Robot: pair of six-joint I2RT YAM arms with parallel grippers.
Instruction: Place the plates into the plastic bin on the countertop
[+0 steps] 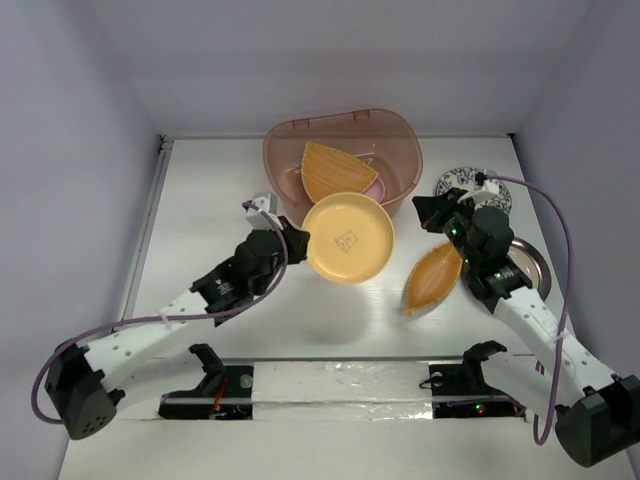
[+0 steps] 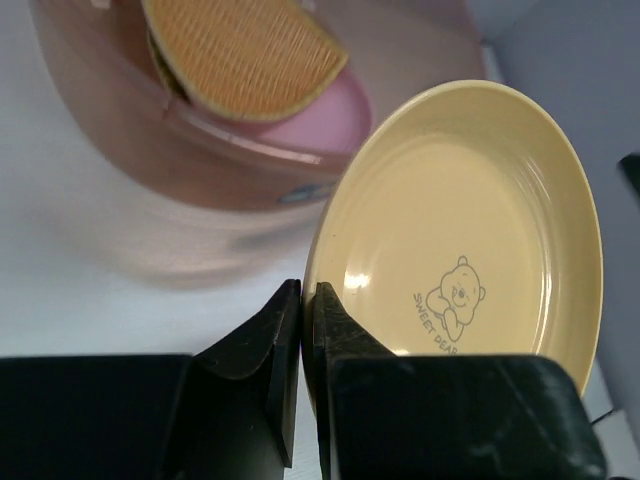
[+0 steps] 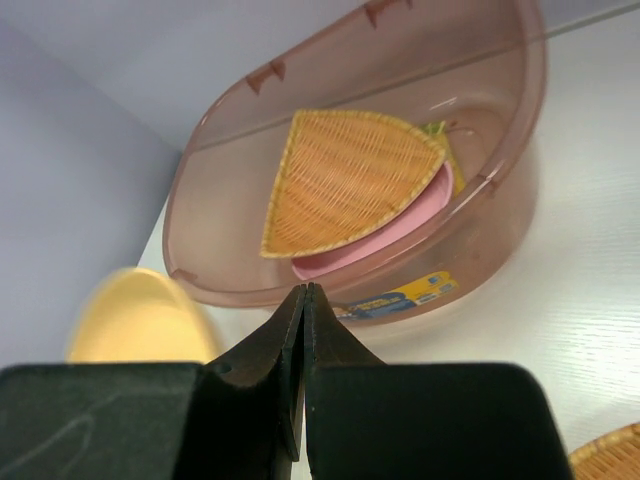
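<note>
The left gripper moves the yellow-orange plate outward over the bin's near rim next, then down toward the leaf-shaped plate inside (image 1: 334, 172) (image 2: 245, 57).
My left gripper (image 1: 297, 240) (image 2: 308, 300) is shut on the rim of the round yellow-orange plate (image 1: 348, 238) (image 2: 470, 230) and holds it just in front of the plastic bin (image 1: 285, 135) (image 2: 120, 200). A leaf-shaped plate (image 1: 335, 172) (image 3: 345, 180) lies on the pink plate (image 1: 375, 188) (image 3: 400, 225) inside the bin. My right gripper (image 1: 425, 212) (image 3: 304, 295) is shut and empty, just right of the bin (image 3: 480, 240). The second leaf-shaped plate (image 1: 433, 277) lies on the countertop just left of my right arm. The blue-and-white floral plate (image 1: 462, 182) and the metal-rimmed plate (image 1: 530, 262) lie at the right.
Pale walls bound the white countertop (image 1: 220, 190) at the left, back and right. The bin has a yellow and blue label (image 3: 400, 297) on its near side. The arm bases sit at the near edge.
</note>
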